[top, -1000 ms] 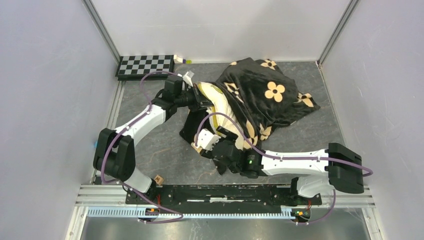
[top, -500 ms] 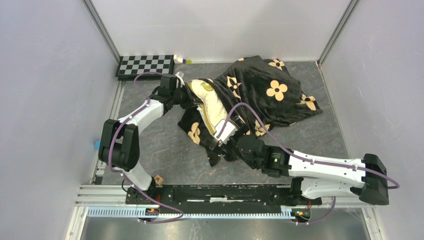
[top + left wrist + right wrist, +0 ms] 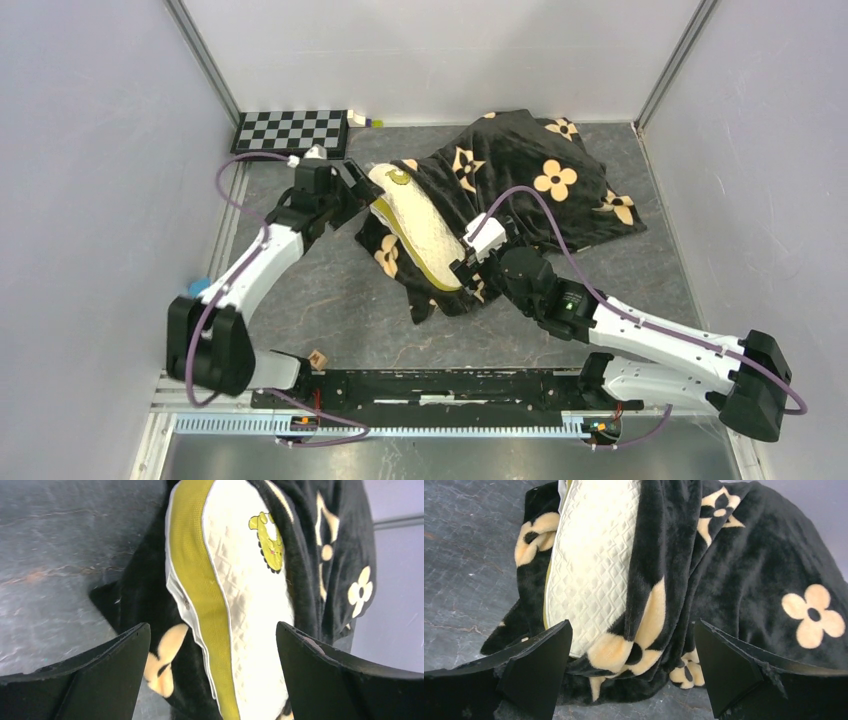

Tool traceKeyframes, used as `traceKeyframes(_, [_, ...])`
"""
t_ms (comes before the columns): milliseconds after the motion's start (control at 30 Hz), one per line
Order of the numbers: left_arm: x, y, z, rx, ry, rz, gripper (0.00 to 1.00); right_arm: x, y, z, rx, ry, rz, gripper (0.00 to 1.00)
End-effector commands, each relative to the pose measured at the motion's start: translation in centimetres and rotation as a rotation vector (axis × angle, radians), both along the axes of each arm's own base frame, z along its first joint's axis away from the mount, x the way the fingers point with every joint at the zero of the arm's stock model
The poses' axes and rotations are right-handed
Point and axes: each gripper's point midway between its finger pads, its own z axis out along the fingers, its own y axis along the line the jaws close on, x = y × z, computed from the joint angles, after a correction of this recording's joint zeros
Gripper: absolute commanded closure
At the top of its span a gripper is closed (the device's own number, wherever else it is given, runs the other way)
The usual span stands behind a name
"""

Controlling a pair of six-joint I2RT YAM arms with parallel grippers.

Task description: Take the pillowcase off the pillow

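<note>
The pillow's near edge is uncovered back of my left gripper, to its right in the top view, so I need to move there and down onto it.
The black pillowcase (image 3: 545, 185) with tan flowers lies in a heap at the back right and still covers the right edge of the cream quilted pillow (image 3: 420, 235). The pillow's left end sticks out, showing its yellow-olive side band (image 3: 197, 580). My left gripper (image 3: 356, 196) stands open just left of that bare end, with the pillow (image 3: 250, 595) and a fold of pillowcase (image 3: 150, 600) between its fingers, untouched. My right gripper (image 3: 468, 270) is open at the pillow's near end, above the pillowcase's hem (image 3: 644, 635) and the pillow (image 3: 589, 555).
A black-and-white checkerboard (image 3: 290, 130) lies at the back left with a small yellow-green item (image 3: 366, 121) beside it. A small wooden cube (image 3: 318, 358) sits by the front rail. Walls close in on three sides.
My left gripper has opened, let go of the pillow's end and backed off to the left. The right arm has swung right and forward to the pillow's near end. More of the pillow shows.
</note>
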Motion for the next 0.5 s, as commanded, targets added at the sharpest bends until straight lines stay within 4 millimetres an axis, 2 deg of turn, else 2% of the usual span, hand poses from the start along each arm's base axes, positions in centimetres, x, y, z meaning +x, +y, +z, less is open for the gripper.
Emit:
traceKeyframes(0, [-3.1, 2.7, 1.5, 0.015, -0.004, 0.112, 0.0, 0.0, 0.2, -0.9, 0.047, 0.052, 0.015, 0.02])
traceKeyframes(167, [-7.3, 0.8, 1.3, -0.104, 0.017, -0.001, 0.0, 0.4, -0.2, -2.0, 0.072, 0.088, -0.006, 0.02])
traceKeyframes(300, [-10.8, -2.6, 0.7, -0.303, 0.029, -0.101, 0.01, 1.0, -0.1, -2.9, 0.1, 0.149, 0.008, 0.02])
traceKeyframes(467, [-13.9, -6.4, 0.3, -0.4, 0.022, -0.186, 0.03, 2.2, 0.1, -3.1, 0.149, 0.197, -0.02, 0.02])
